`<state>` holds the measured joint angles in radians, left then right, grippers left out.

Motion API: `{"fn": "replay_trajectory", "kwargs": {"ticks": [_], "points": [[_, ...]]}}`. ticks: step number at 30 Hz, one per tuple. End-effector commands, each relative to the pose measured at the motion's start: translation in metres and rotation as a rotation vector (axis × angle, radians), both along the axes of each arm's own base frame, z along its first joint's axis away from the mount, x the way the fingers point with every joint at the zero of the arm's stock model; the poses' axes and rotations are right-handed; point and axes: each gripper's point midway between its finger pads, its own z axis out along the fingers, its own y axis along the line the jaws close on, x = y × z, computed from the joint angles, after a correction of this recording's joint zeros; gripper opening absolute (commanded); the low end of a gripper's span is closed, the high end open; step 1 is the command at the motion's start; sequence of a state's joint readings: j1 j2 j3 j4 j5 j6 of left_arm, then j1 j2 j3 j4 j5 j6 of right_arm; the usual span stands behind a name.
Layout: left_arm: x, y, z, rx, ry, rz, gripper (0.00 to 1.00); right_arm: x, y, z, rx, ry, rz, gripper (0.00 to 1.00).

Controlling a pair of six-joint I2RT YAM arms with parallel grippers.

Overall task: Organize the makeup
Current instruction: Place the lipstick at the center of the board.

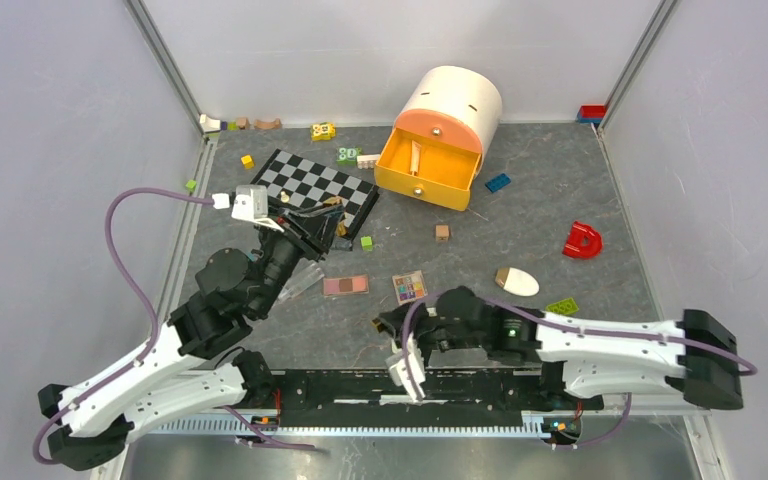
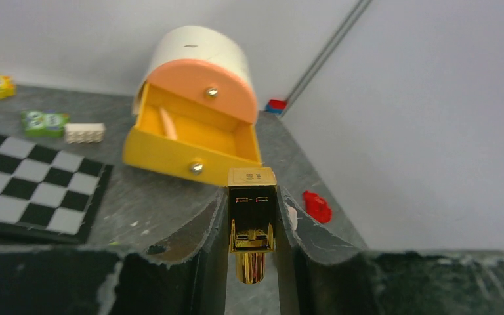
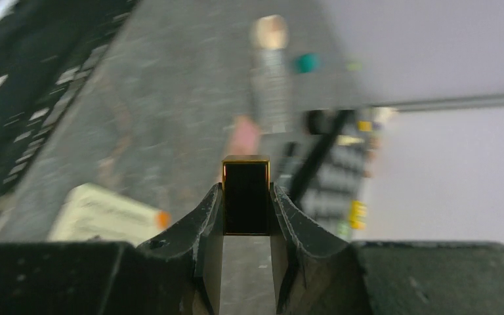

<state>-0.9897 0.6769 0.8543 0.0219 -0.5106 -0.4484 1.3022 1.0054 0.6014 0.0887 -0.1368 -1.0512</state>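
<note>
The table [image 1: 371,331] [image 3: 192,188] is bare beside the cream card near the front bar, so the right gripper should next go down there and set down the black gold-rimmed cap.
My left gripper [image 2: 252,197] is shut on a gold and black lipstick body [image 2: 252,226], held above the near edge of the chessboard [image 1: 315,185] and facing the open yellow drawer [image 2: 190,141]. My right gripper [image 3: 245,190] is shut on a black, gold-rimmed cap [image 3: 245,197], low over the table near the front rail [image 1: 388,325]. A pink eyeshadow palette [image 1: 345,285], a multicolour palette [image 1: 409,287] and a white egg-shaped sponge [image 1: 517,281] lie between the arms. A thin pink stick [image 2: 168,123] rests inside the drawer.
The round white and peach organizer [image 1: 450,110] stands at the back centre, its drawer pulled out. Loose toy bricks lie around: red [image 1: 582,241], blue [image 1: 497,182], green [image 1: 561,306]. White walls close off three sides.
</note>
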Motion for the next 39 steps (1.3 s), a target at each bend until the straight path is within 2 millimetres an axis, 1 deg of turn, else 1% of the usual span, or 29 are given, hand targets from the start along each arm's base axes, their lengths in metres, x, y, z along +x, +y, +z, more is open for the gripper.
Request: {"fn": "replay_trajectory", "kwargs": {"ticks": [1, 2, 3, 5, 6, 7, 9, 11, 13, 15, 18, 19, 20, 21, 22, 23, 24, 25, 26, 30, 32, 33, 35, 36, 37, 38, 39], "points": [[0.005, 0.037, -0.037, 0.195, 0.096, 0.151, 0.02, -0.033, -0.014, -0.084, -0.383, 0.136, 0.201, 0.0], [0.003, 0.041, -0.037, 0.194, 0.097, 0.157, 0.02, -0.033, -0.012, -0.09, -0.419, 0.148, 0.227, 0.0], [0.002, 0.043, -0.04, 0.202, 0.1, 0.157, 0.02, -0.034, -0.012, -0.102, -0.472, 0.173, 0.259, 0.0], [0.0, 0.046, -0.043, 0.223, 0.107, 0.155, 0.02, -0.034, -0.008, -0.114, -0.554, 0.212, 0.318, 0.0], [0.0, 0.047, -0.046, 0.234, 0.117, 0.156, 0.02, -0.035, -0.01, -0.123, -0.615, 0.23, 0.359, 0.0], [-0.001, 0.047, -0.048, 0.242, 0.124, 0.154, 0.02, -0.032, -0.006, -0.124, -0.648, 0.235, 0.384, 0.0], [-0.002, 0.049, -0.053, 0.251, 0.14, 0.158, 0.02, -0.028, -0.007, -0.14, -0.758, 0.249, 0.426, 0.0], [-0.003, 0.051, -0.054, 0.249, 0.146, 0.161, 0.02, -0.022, -0.003, -0.145, -0.822, 0.243, 0.46, 0.02], [-0.003, 0.054, -0.054, 0.245, 0.146, 0.169, 0.02, -0.019, 0.001, -0.149, -0.851, 0.229, 0.499, 0.04], [-0.004, 0.057, -0.055, 0.238, 0.144, 0.176, 0.02, -0.017, 0.006, -0.152, -0.867, 0.215, 0.53, 0.08], [-0.005, 0.06, -0.057, 0.239, 0.145, 0.187, 0.02, -0.013, 0.008, -0.161, -0.924, 0.213, 0.546, 0.13], [-0.005, 0.062, -0.057, 0.237, 0.146, 0.189, 0.02, -0.01, 0.008, -0.164, -0.941, 0.211, 0.543, 0.16], [-0.005, 0.063, -0.057, 0.233, 0.147, 0.193, 0.02, -0.008, 0.009, -0.166, -0.952, 0.207, 0.537, 0.21], [-0.006, 0.064, -0.059, 0.234, 0.149, 0.195, 0.02, -0.006, 0.009, -0.168, -0.964, 0.204, 0.532, 0.29], [-0.006, 0.065, -0.059, 0.234, 0.15, 0.198, 0.02, -0.004, 0.009, -0.17, -0.973, 0.2, 0.529, 0.31], [-0.006, 0.066, -0.059, 0.232, 0.152, 0.2, 0.02, -0.002, 0.01, -0.171, -0.979, 0.195, 0.524, 0.45], [-0.006, 0.067, -0.06, 0.233, 0.153, 0.203, 0.02, 0.0, 0.01, -0.173, -0.987, 0.189, 0.518, 0.47], [-0.006, 0.067, -0.061, 0.233, 0.154, 0.205, 0.02, 0.002, 0.01, -0.173, -0.991, 0.183, 0.51, 0.62], [-0.006, 0.068, -0.062, 0.233, 0.156, 0.208, 0.02, 0.004, 0.012, -0.172, -0.989, 0.177, 0.501, 0.71], [-0.006, 0.069, -0.063, 0.234, 0.159, 0.214, 0.02, 0.011, 0.016, -0.164, -0.949, 0.146, 0.46, 0.74], [-0.005, 0.068, -0.063, 0.239, 0.158, 0.215, 0.02, 0.011, 0.02, -0.156, -0.894, 0.143, 0.427, 0.73], [-0.005, 0.068, -0.063, 0.241, 0.157, 0.216, 0.02, 0.012, 0.025, -0.149, -0.846, 0.138, 0.404, 0.73], [-0.004, 0.068, -0.062, 0.243, 0.155, 0.218, 0.02, 0.009, 0.031, -0.137, -0.742, 0.157, 0.367, 0.73], [-0.004, 0.068, -0.061, 0.245, 0.153, 0.217, 0.02, 0.004, 0.033, -0.131, -0.678, 0.193, 0.34, 0.73], [-0.004, 0.068, -0.06, 0.243, 0.15, 0.218, 0.02, -0.001, 0.038, -0.125, -0.594, 0.241, 0.309, 0.75], [-0.004, 0.068, -0.059, 0.243, 0.149, 0.219, 0.02, -0.006, 0.044, -0.114, -0.505, 0.268, 0.297, 0.77], [-0.004, 0.067, -0.06, 0.247, 0.149, 0.219, 0.02, -0.015, 0.041, -0.11, -0.444, 0.319, 0.292, 0.77]]}}
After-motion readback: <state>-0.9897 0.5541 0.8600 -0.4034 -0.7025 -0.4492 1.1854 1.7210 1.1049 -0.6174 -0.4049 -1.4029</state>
